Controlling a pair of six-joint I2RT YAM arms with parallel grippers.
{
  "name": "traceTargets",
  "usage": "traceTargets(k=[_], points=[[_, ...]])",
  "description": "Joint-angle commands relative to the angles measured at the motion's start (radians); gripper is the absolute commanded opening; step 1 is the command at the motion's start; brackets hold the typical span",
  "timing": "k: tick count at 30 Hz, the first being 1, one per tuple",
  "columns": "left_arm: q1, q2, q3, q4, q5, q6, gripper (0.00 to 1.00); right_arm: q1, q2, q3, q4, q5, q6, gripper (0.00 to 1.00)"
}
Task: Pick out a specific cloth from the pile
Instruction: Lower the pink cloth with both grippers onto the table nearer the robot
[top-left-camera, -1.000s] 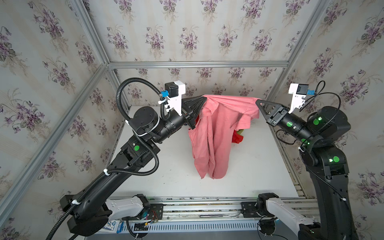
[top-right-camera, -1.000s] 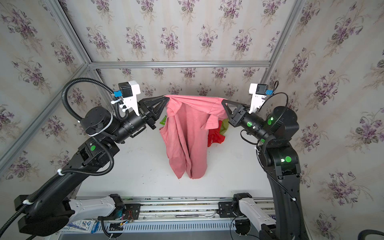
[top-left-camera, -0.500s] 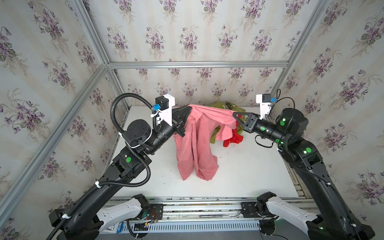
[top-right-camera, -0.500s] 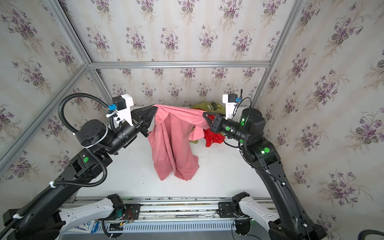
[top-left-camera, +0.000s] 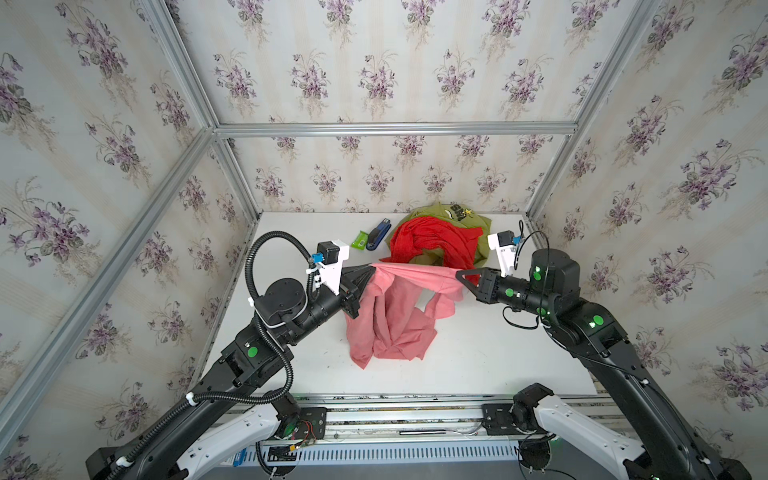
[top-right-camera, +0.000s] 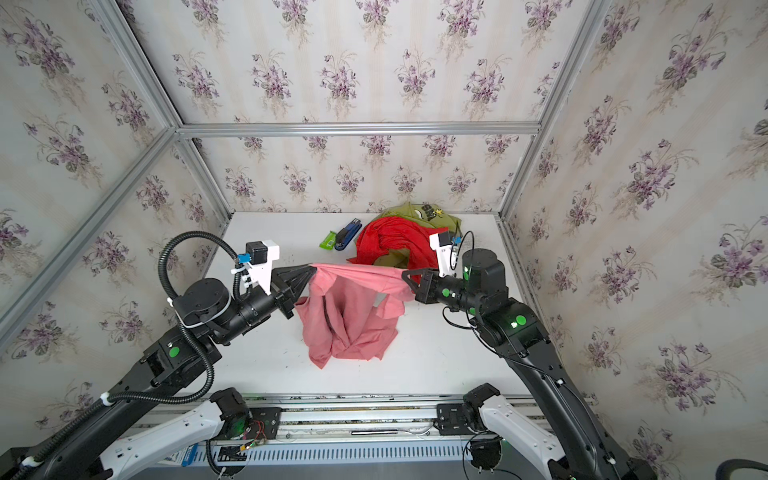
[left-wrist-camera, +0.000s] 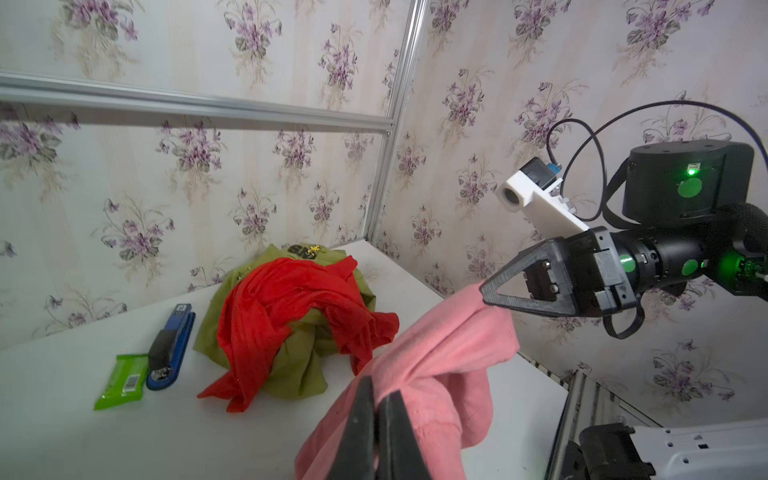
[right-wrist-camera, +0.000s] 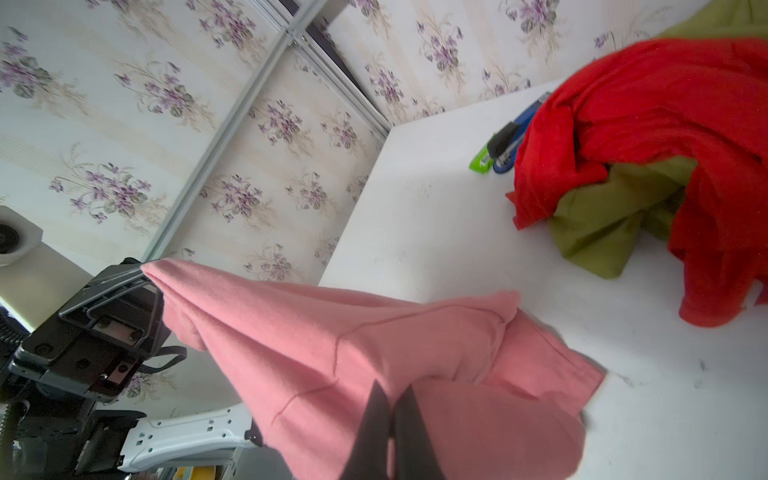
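The pink cloth's lower folds are below my left gripper, apart from the pile, so next I will move my left gripper down toward them and let go of the cloth's edge there.
The salmon-pink cloth (top-left-camera: 395, 316) (top-right-camera: 353, 307) hangs stretched between both grippers over the middle of the white table, its lower folds resting on the surface. My left gripper (top-left-camera: 372, 269) (left-wrist-camera: 378, 392) is shut on the cloth's left upper edge. My right gripper (top-left-camera: 459, 274) (right-wrist-camera: 392, 395) is shut on its right upper edge. The pile (top-left-camera: 436, 241) (left-wrist-camera: 282, 316), now bright red cloth over olive-green printed cloth, lies at the back right, apart from the pink cloth (right-wrist-camera: 374, 353).
A blue stapler (top-left-camera: 379, 234) and a green packet (top-left-camera: 359, 240) lie left of the pile near the back wall. Wallpapered walls with metal frame bars enclose the table (top-left-camera: 498, 357). A rail runs along the front edge.
Both grippers have come down and toward the front with the cloth. Its lower part now rests crumpled on the table, and the pile behind shows fully.
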Motion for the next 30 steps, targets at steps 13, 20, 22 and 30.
traceTargets(k=[13, 20, 22, 30], points=[[0.104, 0.071, -0.248, 0.124, -0.224, -0.183, 0.00, 0.007, 0.156, -0.288, 0.133, 0.191, -0.005, 0.00], [0.134, 0.086, -0.259, 0.015, -0.096, -0.214, 0.00, 0.046, 0.251, -0.193, -0.128, 0.201, -0.102, 0.00], [0.122, 0.062, -0.282, -0.030, -0.079, -0.234, 0.01, 0.068, 0.241, -0.204, -0.170, 0.192, -0.084, 0.00], [0.043, -0.035, -0.468, -0.057, -0.125, -0.359, 0.03, 0.187, 0.194, -0.331, -0.191, 0.263, -0.045, 0.00]])
